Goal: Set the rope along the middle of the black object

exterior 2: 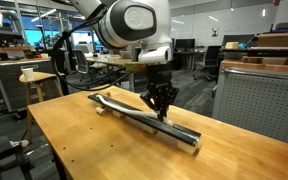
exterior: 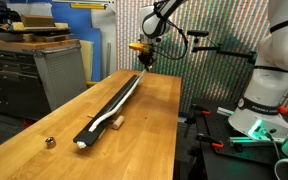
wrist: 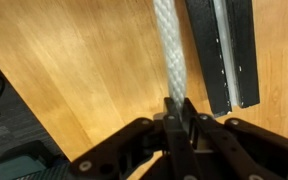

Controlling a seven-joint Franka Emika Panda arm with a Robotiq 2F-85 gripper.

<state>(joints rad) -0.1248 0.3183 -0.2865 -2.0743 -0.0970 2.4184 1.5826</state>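
Observation:
My gripper shifts down and to its right in the wrist view toward the bar's grey middle strip next, lowers, and releases the rope there.
The rope is a cream-white braided cord. In the wrist view it runs from the top edge down into my gripper, which is shut on its end. The black object is a long flat bar just right of the rope there. In an exterior view the rope lies along the black bar toward the near end, and my gripper holds the far end slightly above the bar. It also shows in an exterior view, over the bar.
A small tan wooden block lies beside the bar's near end. A small round metallic object sits near the table's front left. Grey cabinets stand left of the wooden table.

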